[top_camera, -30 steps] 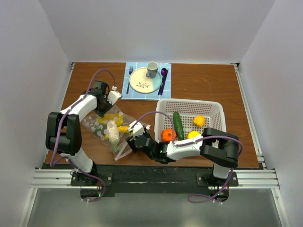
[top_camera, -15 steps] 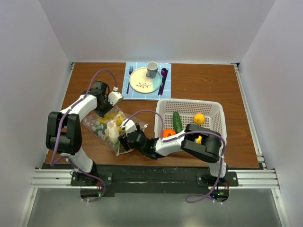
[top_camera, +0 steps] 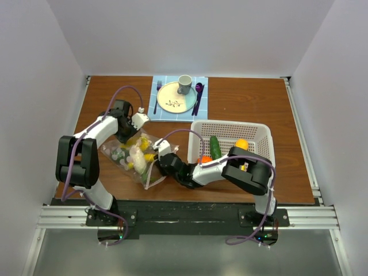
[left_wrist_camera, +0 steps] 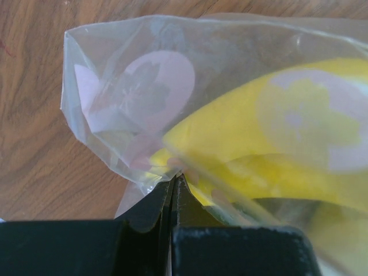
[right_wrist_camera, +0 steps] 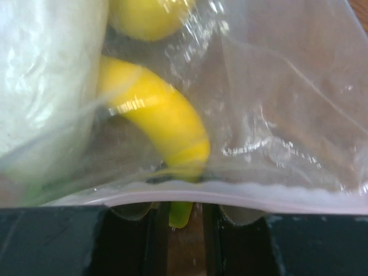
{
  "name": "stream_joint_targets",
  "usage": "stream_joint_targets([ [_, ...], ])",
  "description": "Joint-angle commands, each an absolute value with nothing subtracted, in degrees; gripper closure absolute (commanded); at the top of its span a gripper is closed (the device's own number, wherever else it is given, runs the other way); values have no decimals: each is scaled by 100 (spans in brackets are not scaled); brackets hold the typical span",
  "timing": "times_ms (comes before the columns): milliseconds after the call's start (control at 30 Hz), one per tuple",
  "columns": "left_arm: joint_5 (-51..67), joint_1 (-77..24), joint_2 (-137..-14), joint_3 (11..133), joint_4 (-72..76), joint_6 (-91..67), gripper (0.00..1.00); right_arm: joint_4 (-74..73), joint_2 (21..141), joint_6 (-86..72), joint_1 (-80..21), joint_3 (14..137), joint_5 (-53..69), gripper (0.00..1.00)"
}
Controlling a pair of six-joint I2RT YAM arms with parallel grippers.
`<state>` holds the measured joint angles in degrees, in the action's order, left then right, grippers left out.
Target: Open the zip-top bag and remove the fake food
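Observation:
Next, my right gripper draws the banana up and over the basket, since the banana's stem (right_wrist_camera: 181, 213) pokes past the zipper edge. Then it releases the banana above the cucumber.
The clear zip-top bag (top_camera: 133, 156) lies left of centre with a yellow banana (right_wrist_camera: 164, 118), a lemon (right_wrist_camera: 146, 14) and a pale piece inside. My left gripper (top_camera: 131, 127) is shut on the bag's far corner film (left_wrist_camera: 123, 106), with yellow food just behind it. My right gripper (top_camera: 164, 160) is at the pink zipper edge (right_wrist_camera: 230, 192). Its jaws stand a little apart, and the banana's green stem (right_wrist_camera: 181, 213) lies between them, touching one finger. A cucumber (top_camera: 215, 148), an orange (top_camera: 205, 159) and a lemon (top_camera: 242, 144) lie in the white basket.
The white perforated basket (top_camera: 230, 123) stands right of the bag, close to my right arm. A blue placemat (top_camera: 202, 109) with plate, cup and cutlery lies at the back. White walls close in the table on three sides.
My right gripper moved only a little sideways and came down to the zipper edge around the banana stem. The bag shifted a little. My left gripper held still.

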<state>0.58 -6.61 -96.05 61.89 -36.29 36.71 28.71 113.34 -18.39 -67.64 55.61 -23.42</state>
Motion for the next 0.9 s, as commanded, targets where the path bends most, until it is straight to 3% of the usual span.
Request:
stream_joint_targets([
  [0, -122, -650, -9641, 5986, -3446, 3718, 100, 2971, 10732, -2039, -6855, 5213, -2329, 97],
  [200, -826, -571, -9799, 5827, -2997, 3779, 100, 2270, 9722, -2109, -7355, 4773, -2776, 100],
  [567, -897, -229, -9835, 6021, -2953, 3920, 100, 19, 7964, -2707, -7585, 4245, -4086, 100],
  [700, -800, -158, -9774, 5994, -2988, 3964, 100, -1330, 8015, -2821, -7576, 4499, -4560, 100],
  [867, -598, -158, -9651, 5977, -3102, 3964, 100, -2688, 9043, -3356, -7594, 5508, -5185, 100],
])
